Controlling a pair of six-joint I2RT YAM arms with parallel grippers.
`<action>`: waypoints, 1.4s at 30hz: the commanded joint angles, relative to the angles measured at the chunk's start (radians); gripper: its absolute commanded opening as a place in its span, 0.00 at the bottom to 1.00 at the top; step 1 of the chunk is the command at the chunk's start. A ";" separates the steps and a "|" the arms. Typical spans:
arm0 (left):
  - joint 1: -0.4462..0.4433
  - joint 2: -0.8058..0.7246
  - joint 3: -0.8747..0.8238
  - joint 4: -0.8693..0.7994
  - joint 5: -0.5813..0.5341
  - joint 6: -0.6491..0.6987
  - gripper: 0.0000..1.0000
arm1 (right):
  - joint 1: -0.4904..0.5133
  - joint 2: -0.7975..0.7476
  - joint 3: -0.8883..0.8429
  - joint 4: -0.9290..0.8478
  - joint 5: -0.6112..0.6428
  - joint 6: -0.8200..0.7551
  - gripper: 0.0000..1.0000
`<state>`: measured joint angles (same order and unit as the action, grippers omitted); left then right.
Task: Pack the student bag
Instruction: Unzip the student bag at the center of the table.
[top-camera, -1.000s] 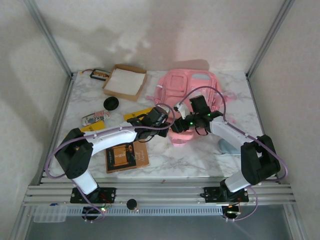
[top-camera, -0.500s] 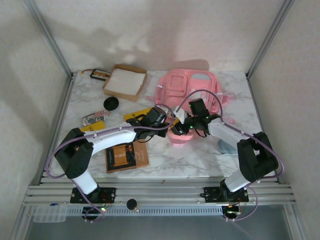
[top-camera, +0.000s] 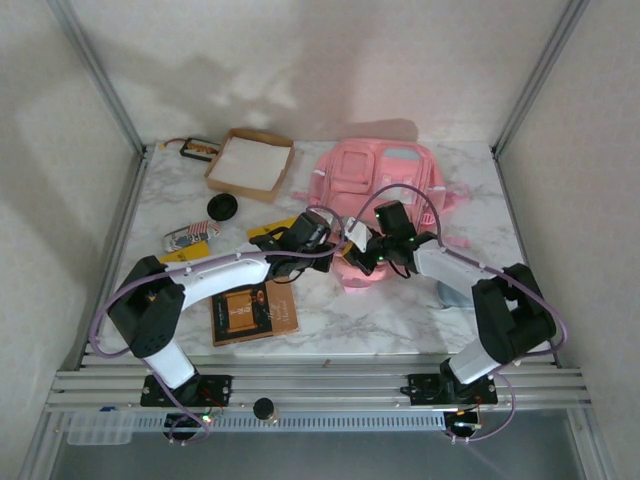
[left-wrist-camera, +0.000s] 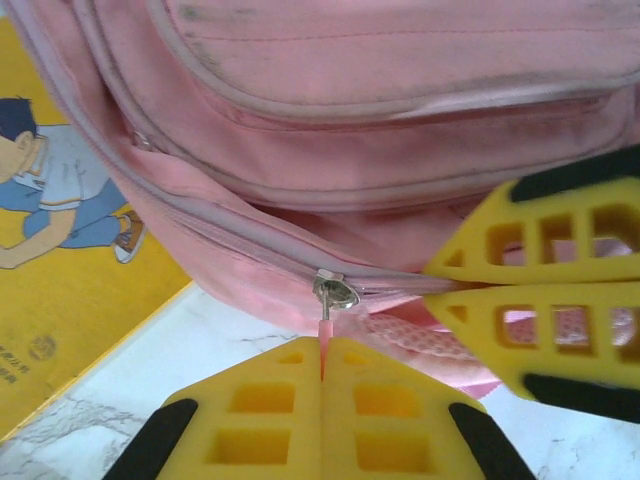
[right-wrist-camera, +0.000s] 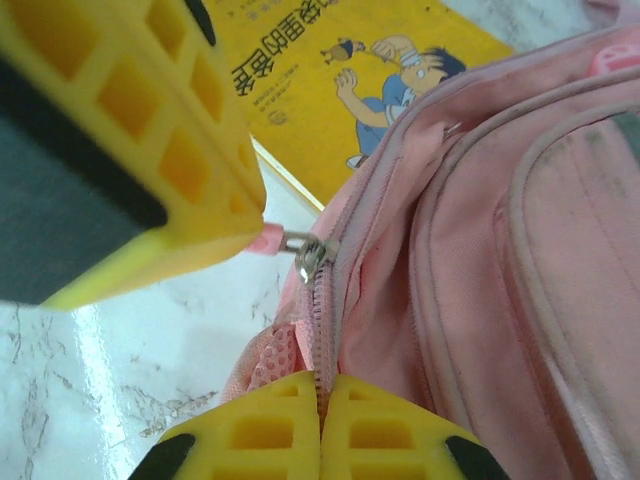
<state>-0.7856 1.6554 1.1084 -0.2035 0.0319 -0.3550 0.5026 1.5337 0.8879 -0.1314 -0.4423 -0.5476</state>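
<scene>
The bag's still closed zipper runs outward, so my left gripper will next pull the pull tab outward along it, past the yellow cartoon book, and let go of it.
The pink student bag lies at the back right of the table, its near end between both grippers. My left gripper is shut on the pink pull tab of the metal zipper slider. My right gripper is shut on the bag's zipper seam, just behind the slider. In the top view the left gripper and the right gripper meet at the bag's near edge. The zipper teeth look closed between the slider and my right fingers.
A yellow cartoon book lies beside the bag's left edge, partly under my left arm. A brown cardboard box, a black round object, a small packet and a brown book sit on the left half.
My right gripper has moved down at the bag's near edge and closed on the zipper seam. The left gripper has stayed shut on the pull tab.
</scene>
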 joint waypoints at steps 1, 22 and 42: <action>0.040 -0.054 -0.033 -0.042 -0.063 0.004 0.00 | 0.004 -0.075 0.002 0.011 -0.017 -0.037 0.00; 0.266 0.117 0.112 0.018 -0.135 0.073 0.00 | -0.007 -0.276 0.039 -0.194 0.060 -0.122 0.00; 0.309 0.359 0.348 0.114 0.017 0.044 0.00 | -0.061 -0.146 0.108 -0.167 0.065 -0.170 0.00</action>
<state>-0.4934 2.0186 1.4345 -0.1242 0.0425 -0.2966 0.4526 1.3766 0.9352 -0.3119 -0.3569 -0.6964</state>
